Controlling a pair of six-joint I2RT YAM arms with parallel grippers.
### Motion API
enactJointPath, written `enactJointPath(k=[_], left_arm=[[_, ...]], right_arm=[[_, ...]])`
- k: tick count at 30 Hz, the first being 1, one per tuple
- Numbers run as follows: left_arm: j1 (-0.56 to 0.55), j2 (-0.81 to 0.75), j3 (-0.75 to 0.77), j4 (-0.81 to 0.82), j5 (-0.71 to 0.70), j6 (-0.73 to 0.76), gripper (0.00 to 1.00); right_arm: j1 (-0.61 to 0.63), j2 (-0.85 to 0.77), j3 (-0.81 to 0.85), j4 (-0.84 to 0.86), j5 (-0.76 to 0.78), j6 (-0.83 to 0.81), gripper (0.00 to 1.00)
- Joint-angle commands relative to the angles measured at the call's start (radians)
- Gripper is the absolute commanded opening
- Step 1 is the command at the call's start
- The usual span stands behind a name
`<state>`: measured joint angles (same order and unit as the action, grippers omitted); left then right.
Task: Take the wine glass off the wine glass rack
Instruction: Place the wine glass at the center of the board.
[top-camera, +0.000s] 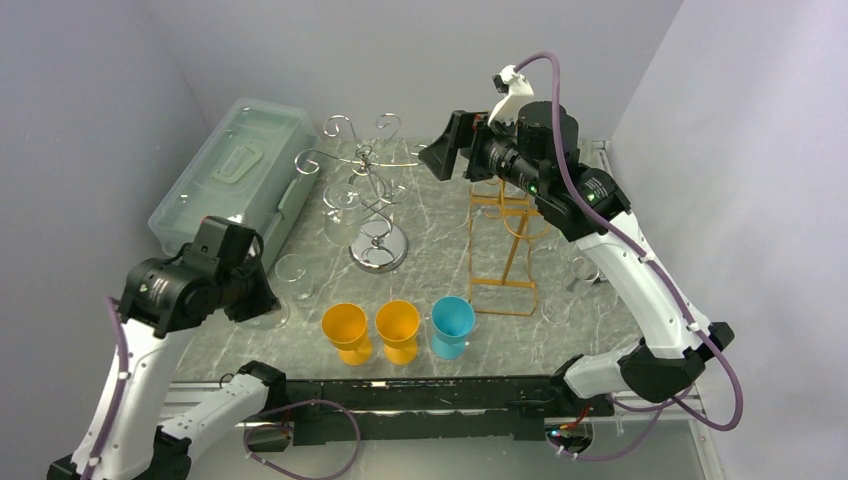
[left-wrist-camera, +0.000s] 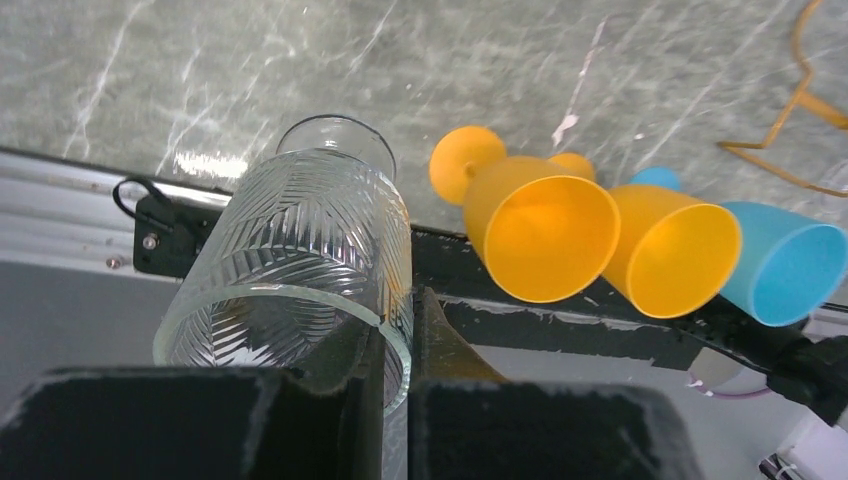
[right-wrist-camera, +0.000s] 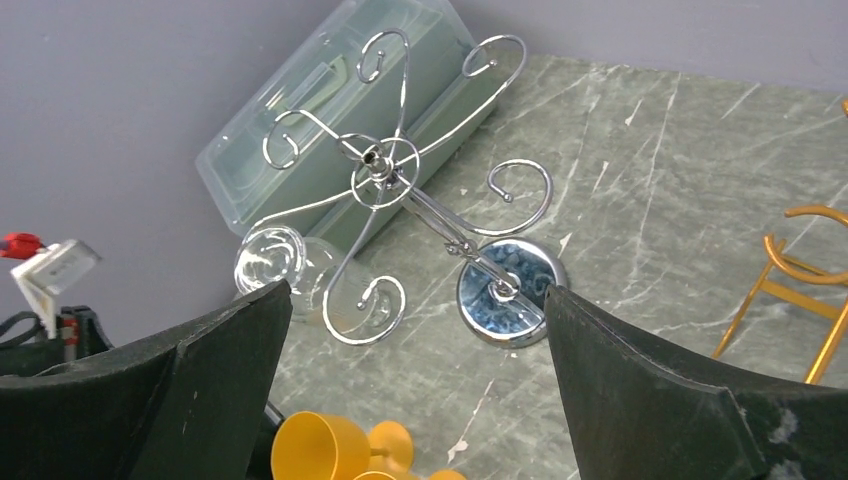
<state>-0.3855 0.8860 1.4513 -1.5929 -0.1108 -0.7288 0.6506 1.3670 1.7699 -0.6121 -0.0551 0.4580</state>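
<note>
I should lower the patterned wine glass (left-wrist-camera: 300, 250) in my left gripper toward the orange goblets next, set it on the table beside them and open my fingers.
The chrome wine glass rack (top-camera: 377, 205) stands mid-table on a round base (right-wrist-camera: 510, 290), its curled arms (right-wrist-camera: 400, 170) spreading out. A clear wine glass (top-camera: 341, 207) hangs upside down from a left arm, and it also shows in the right wrist view (right-wrist-camera: 285, 265). My right gripper (top-camera: 447, 147) hovers high to the right of the rack, its jaws wide open and empty (right-wrist-camera: 415, 380). My left gripper (top-camera: 258, 290) is at the near left, shut on the rim of a patterned wine glass (left-wrist-camera: 300, 250), with one finger inside and one outside.
Two orange goblets (top-camera: 345, 330) (top-camera: 398, 328) and a blue one (top-camera: 452, 325) stand along the front edge. A gold wire rack (top-camera: 505, 245) stands right of centre, with clear glasses (top-camera: 580, 270) beside it. A lidded plastic box (top-camera: 235, 170) lies at the back left.
</note>
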Motion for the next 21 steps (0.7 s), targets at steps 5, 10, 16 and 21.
enactJointPath(k=[5,10,16,21], left_arm=[[0.002,0.026,-0.137,0.04,-0.001,-0.071,0.0],[0.002,0.055,-0.202,0.091,-0.005,-0.084,0.0],[0.002,0.107,-0.3,0.199,0.025,-0.106,0.0],[0.002,0.14,-0.384,0.281,0.038,-0.144,0.0]], right_arm=[[0.004,-0.045,0.023,-0.013,0.031,-0.044,1.0],[0.004,-0.054,0.015,-0.014,0.03,-0.05,1.0],[0.004,-0.065,-0.001,-0.014,0.031,-0.058,1.0],[0.004,-0.074,-0.021,-0.012,0.034,-0.062,1.0]])
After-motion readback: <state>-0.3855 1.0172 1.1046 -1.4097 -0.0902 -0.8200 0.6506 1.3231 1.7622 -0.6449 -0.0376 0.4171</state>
